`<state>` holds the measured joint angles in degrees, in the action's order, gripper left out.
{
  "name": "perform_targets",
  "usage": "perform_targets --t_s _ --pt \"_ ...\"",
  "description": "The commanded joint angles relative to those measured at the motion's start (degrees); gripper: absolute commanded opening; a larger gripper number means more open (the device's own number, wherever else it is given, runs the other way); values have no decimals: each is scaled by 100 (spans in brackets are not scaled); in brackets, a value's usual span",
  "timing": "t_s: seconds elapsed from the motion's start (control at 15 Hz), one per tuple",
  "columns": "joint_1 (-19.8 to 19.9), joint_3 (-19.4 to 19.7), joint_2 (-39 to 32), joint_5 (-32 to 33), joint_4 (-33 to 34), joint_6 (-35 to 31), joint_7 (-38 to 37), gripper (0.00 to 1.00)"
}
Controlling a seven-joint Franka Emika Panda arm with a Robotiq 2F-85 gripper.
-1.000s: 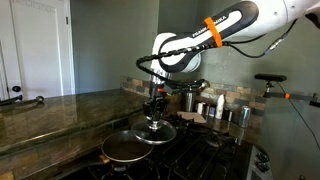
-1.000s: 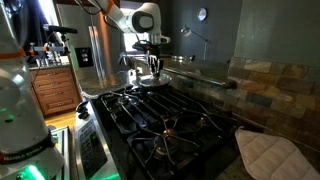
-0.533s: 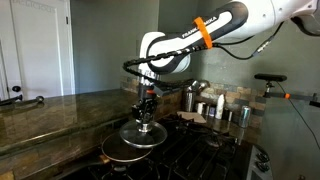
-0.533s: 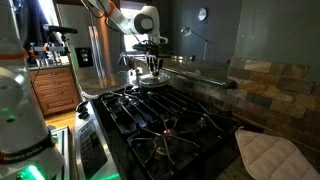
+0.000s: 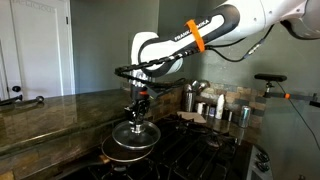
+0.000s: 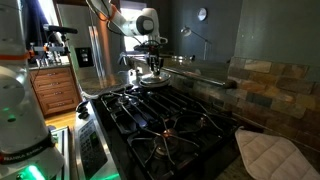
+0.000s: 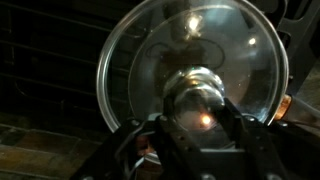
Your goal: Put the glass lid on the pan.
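Note:
The lid still hangs off-centre above the pan, so my gripper needs to shift toward the pan's uncovered edge [image 5: 118, 154] next, lower the lid onto the pan and release it.
The glass lid [image 5: 135, 134] is round and clear with a shiny metal rim. It hangs level from my gripper [image 5: 137, 114], just above the dark pan [image 5: 112, 151] on the stove. My gripper is shut on the lid's centre knob. In the wrist view the lid [image 7: 140, 60] fills the frame and the knob [image 7: 196, 95] sits between my fingers [image 7: 197, 118]. In an exterior view the lid [image 6: 152, 82] and gripper [image 6: 152, 68] show at the far end of the stove; the pan is hard to make out there.
A black gas stove with grates [image 6: 165, 120] spans the counter. Steel canisters [image 5: 190, 97] and small jars [image 5: 218, 108] stand behind the burners. A stone countertop [image 5: 50, 115] lies beside the stove. A white oven mitt [image 6: 268, 152] lies near one corner.
My gripper has carried the lid a little way sideways, from just beside the pan to over it.

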<state>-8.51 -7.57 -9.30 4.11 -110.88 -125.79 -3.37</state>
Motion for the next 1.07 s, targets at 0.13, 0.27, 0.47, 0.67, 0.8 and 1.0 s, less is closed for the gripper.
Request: perform_targets --t_s 0.13,0.27,0.47,0.67,0.8,1.0 --pt "-86 -91 -255 -16 411 283 386 23" --pt "-110 -113 -320 -2 465 299 472 23" --pt "-148 -134 -410 45 549 327 575 23" --pt "-174 -133 -455 91 579 339 632 23" --pt "-179 -138 -499 115 608 356 680 23" --pt "-176 -144 -547 138 655 443 747 23"
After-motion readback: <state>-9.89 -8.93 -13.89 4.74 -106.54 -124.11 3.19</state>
